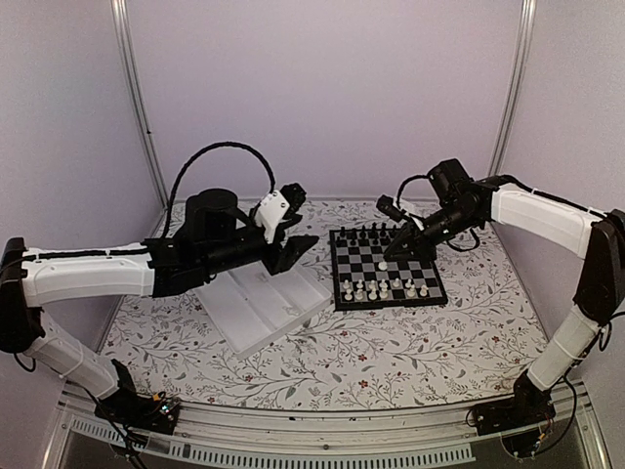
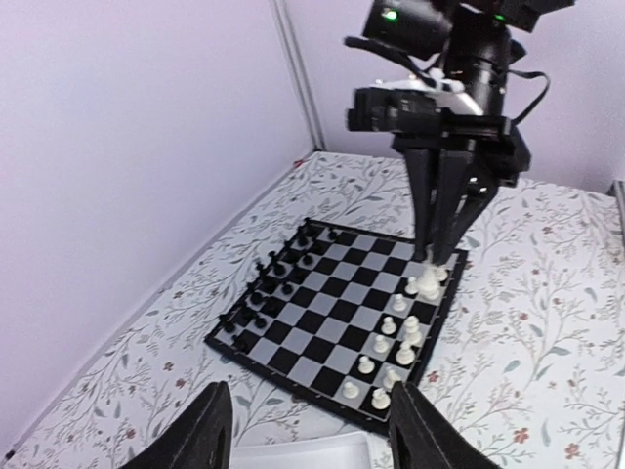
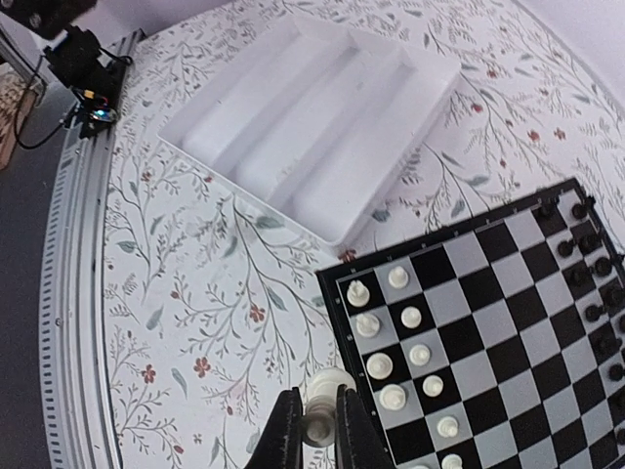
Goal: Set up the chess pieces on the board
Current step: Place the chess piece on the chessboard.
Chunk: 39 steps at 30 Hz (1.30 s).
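I should lower my right gripper and let go of the white chess piece on the empty square in the near row (image 1: 397, 296) (image 3: 408, 433), because the white pieces there leave that gap.
The board (image 1: 363, 262) lies at centre right, with black chessmen along its far edge and several white chess pieces (image 1: 383, 290) in two rows along its near edge. My right gripper (image 1: 392, 255) reaches down over the board and is shut on a white chess piece (image 3: 322, 408), which is pinched between its fingers (image 3: 285, 438). The left wrist view shows that piece (image 2: 431, 284) low over the white end of the board (image 2: 332, 315). My left gripper (image 1: 298, 225) hovers left of the board over the tray, open with nothing between its fingers (image 2: 208, 432).
A white compartmented tray (image 1: 256, 305) lies left of the board on the flowered tablecloth, and its compartments (image 3: 312, 117) look bare. Metal posts and pale walls close in the back and sides. A rail (image 3: 83, 147) runs along the near table edge.
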### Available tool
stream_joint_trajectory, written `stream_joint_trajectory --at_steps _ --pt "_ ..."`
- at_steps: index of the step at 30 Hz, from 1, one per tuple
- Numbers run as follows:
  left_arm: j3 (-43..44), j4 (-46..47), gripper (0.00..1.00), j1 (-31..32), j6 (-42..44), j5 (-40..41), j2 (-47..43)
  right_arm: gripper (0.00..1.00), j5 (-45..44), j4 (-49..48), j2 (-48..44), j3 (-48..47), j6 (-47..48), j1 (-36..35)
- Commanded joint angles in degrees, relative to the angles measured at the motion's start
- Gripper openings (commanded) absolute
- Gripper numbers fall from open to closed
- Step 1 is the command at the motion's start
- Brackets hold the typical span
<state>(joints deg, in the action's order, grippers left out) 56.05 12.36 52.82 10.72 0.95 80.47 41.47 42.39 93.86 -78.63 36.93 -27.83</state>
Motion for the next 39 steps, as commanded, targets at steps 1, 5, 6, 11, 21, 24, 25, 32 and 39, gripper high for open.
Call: stream_joint_trajectory --at_steps 1,5,6,11,21,24,25,32,39 --pt "-4.2 4.0 0.57 -1.9 1.6 9.8 -0.8 0.04 -9.3 0.1 -2.0 4.8 2.2 0.4" --pt "-3.0 1.1 0.56 -1.7 -0.4 14.0 -0.6 0.04 -12.5 0.0 -1.2 7.1 1.4 0.9" --pt "-2.9 0.9 0.56 -1.8 -0.6 14.3 -0.6 0.04 -12.9 0.1 -0.8 7.4 1.2 0.9" --pt "-3.1 0.5 0.56 -1.5 -1.3 12.7 -1.1 0.04 -14.7 0.6 2.9 6.6 0.6 1.1" --pt "-2.5 -0.6 0.56 -0.5 -0.7 13.9 0.0 0.04 -17.3 0.9 9.7 4.5 -0.5 2.3" --pt "-2.4 -0.8 0.56 -0.4 -0.7 13.9 0.4 0.04 -17.4 0.7 10.4 4.2 -0.8 2.5" --pt "-2.4 -0.8 0.56 -0.3 -0.7 13.8 0.5 0.04 -17.5 0.5 10.5 4.1 -0.8 2.6" --pt "-2.0 -1.4 0.55 0.1 -0.7 13.6 1.5 0.05 -17.4 -0.9 11.6 3.7 -1.7 3.3" --pt "-1.8 -1.6 0.55 0.4 -0.6 13.9 2.0 0.07 -17.8 -1.5 13.1 3.5 -1.8 3.5"
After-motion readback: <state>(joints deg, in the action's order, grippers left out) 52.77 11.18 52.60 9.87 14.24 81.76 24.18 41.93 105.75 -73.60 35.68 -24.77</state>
